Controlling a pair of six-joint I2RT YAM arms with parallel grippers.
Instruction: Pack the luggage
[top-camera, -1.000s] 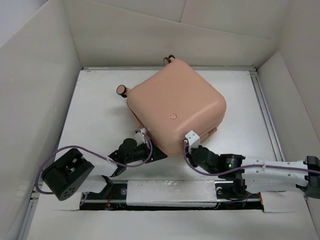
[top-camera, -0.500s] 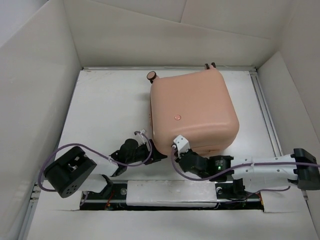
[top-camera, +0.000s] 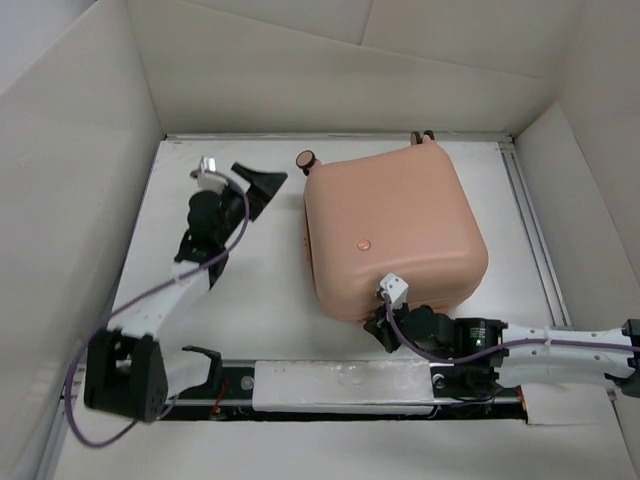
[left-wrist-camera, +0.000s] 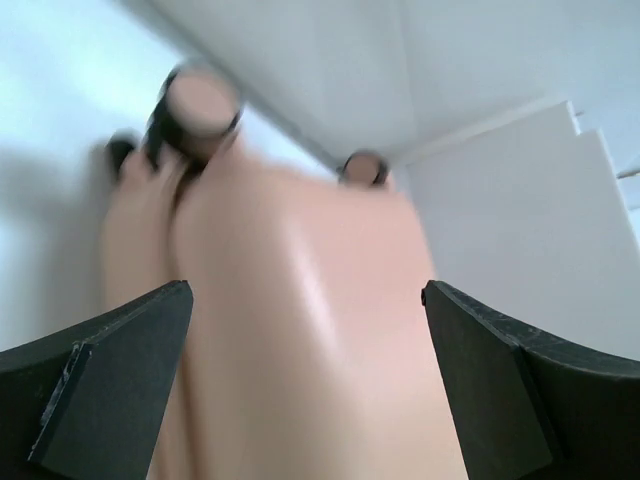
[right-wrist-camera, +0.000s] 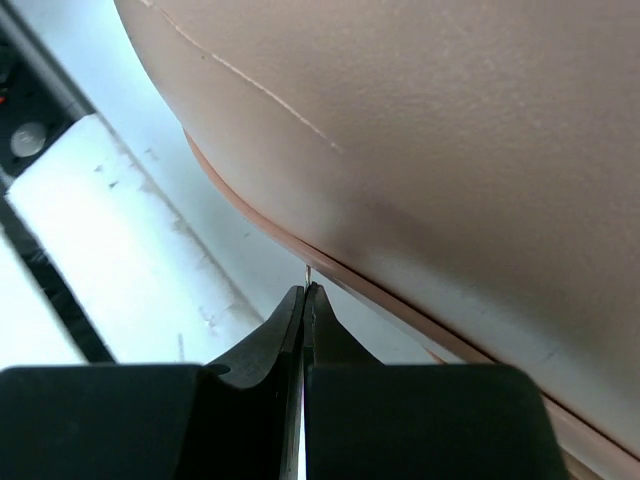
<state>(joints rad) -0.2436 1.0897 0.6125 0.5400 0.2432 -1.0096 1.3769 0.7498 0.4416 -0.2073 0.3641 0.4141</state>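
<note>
I will reach my left gripper outward and toward the case and close it around the luggage's nearer wheel (left-wrist-camera: 202, 103), as that sticks out clear of the shell outward of my gripper.
The luggage (top-camera: 395, 230) is a closed salmon-pink hard-shell case lying flat at the middle right of the table, with wheels (top-camera: 305, 158) at its far side. My left gripper (top-camera: 255, 192) hovers off its far-left corner, open wide and holding nothing. In the left wrist view the blurred luggage (left-wrist-camera: 300, 350) and its wheels (left-wrist-camera: 195, 105) fill the space ahead of the left gripper (left-wrist-camera: 307, 290). My right gripper (top-camera: 380, 325) sits at the case's near edge. It (right-wrist-camera: 306, 288) is shut on a thin metal zipper pull (right-wrist-camera: 309, 270) just below the luggage (right-wrist-camera: 450, 120) seam.
White walls (top-camera: 90, 150) enclose the table on the left, the back and the right. A metal rail (top-camera: 530, 230) runs along the right side. The arms' mounting bar (top-camera: 340, 385) lies along the near edge.
My left arm swung from the luggage's near-left corner out to the far left, and its jaws opened wide. The luggage turned and slid right. My right gripper stayed shut at its near edge.
</note>
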